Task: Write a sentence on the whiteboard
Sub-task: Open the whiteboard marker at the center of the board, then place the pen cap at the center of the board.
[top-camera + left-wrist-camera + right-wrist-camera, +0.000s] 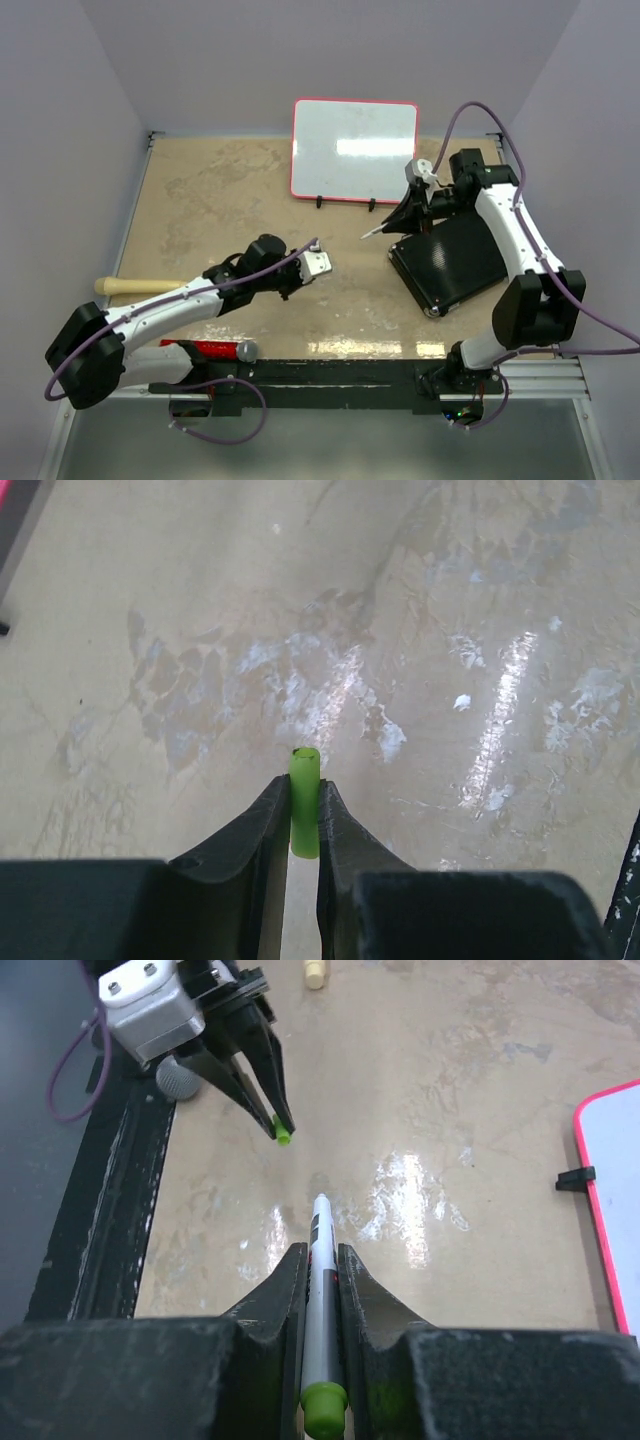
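Note:
The left gripper turns and lowers toward the bare tabletop in front of the whiteboard (355, 150) next, to release the small green cap, since the marker's tip is already uncovered.
The whiteboard (355, 150) stands upright on small black feet at the back centre; its face is blank, and its red rim (612, 1260) shows at the right edge of the right wrist view. My right gripper (320, 1252) is shut on a white marker (320, 1290) with a green end plug. The marker's bare tip (366, 235) points left and down, in front of the board's lower right corner and apart from it. My left gripper (304, 800) is shut on a small green cap (305, 815) over the tan table, left of the marker tip.
A black rectangular pad (450, 260) lies under the right arm. A wooden handle (130, 287) lies at the left edge. A red cylinder with a grey end (212, 350) rests by the left arm's base. Purple walls enclose the table.

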Robot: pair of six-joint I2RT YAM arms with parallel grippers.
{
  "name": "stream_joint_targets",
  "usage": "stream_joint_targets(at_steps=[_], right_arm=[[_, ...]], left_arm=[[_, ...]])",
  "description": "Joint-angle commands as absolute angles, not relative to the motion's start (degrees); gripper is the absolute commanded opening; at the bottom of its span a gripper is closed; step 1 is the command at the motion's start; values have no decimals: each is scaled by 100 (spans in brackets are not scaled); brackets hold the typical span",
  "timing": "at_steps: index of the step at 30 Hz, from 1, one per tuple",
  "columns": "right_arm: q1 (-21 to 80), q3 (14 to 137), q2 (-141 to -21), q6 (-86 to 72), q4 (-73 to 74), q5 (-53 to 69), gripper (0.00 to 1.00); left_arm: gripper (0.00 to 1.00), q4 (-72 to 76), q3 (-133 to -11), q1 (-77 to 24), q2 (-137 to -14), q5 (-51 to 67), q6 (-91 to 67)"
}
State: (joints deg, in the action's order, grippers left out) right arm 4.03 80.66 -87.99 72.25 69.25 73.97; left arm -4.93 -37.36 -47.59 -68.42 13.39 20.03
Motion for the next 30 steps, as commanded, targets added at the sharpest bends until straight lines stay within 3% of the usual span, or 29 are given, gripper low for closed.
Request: stream_joint_targets(at_steps=[1, 3, 6, 15, 18, 19, 24, 30], right_arm=[[378, 7230, -8158, 5385, 5201, 7200, 0], [378, 6578, -7447, 3493, 3047, 6875, 0], [369, 5486, -6639, 2130, 1507, 6286, 0], [88, 5309, -6416, 2215, 1608, 6486, 0], [53, 5291, -6381, 2224, 1600, 6539, 0], [18, 5282, -6381, 2232, 1608, 6556, 0], [9, 5291, -6355, 2241, 1626, 6662, 0], [-141, 5309, -6398, 2302, 1678, 6724, 0]], left_arm=[[0, -89, -3665, -4386, -6504, 1038, 1172], [0, 289, -3674, -4229, -6661, 809, 47], [0, 326, -3770, -4131, -7221, 914, -1140], [1, 879, -4007, -4122, -8691, 836, -2311], [16, 660, -4314, -4122, -8938, 397, -2443], [27, 450, -4376, -4122, -8982, 291, -2504], [58, 18, -4666, -4113, -8913, -211, -2523], [89, 254, -5000, -3333, -8657, 595, -2312]])
